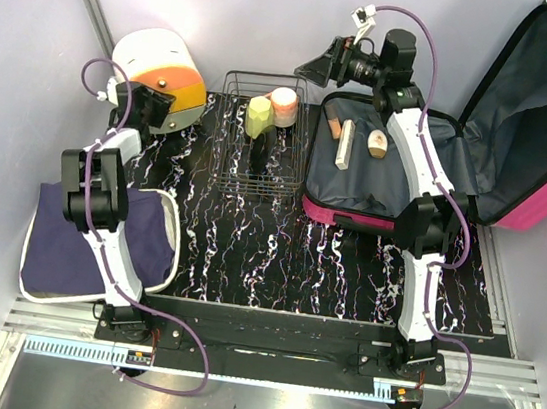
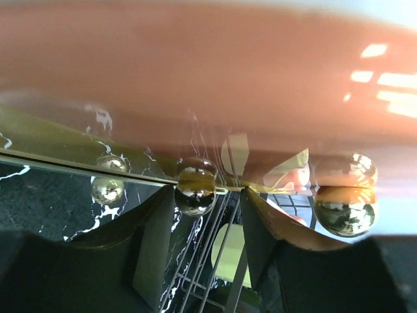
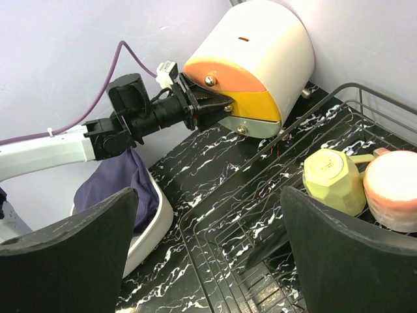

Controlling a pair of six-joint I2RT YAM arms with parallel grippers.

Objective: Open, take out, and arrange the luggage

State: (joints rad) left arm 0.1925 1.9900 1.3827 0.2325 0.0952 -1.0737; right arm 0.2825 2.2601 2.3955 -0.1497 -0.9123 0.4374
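My right gripper crosses to its right in the top view next, tips downward and descends astride the slim white box, which lies uncovered below.
The luggage (image 1: 533, 118), pink shell with dark grey lining, lies open at the right; its lid leans back against the wall. A white printed box, a peach tube (image 1: 344, 143) and a beige oval item (image 1: 377, 144) lie in its base. My right gripper (image 1: 317, 67) is open and empty, held above the table left of the luggage, over the wire basket's back right corner; in the right wrist view (image 3: 208, 222) its jaws stand wide apart. My left gripper (image 1: 154, 104) is open at the front of the white-and-orange drawer box (image 1: 160, 74), its jaws either side of a metal knob (image 2: 194, 188).
A wire basket (image 1: 221, 157) in the middle holds a green cup (image 1: 258, 116) and a pink cup (image 1: 283, 106). A white tray (image 1: 168, 251) with navy cloth sits at the front left. Walls close in at the back and left.
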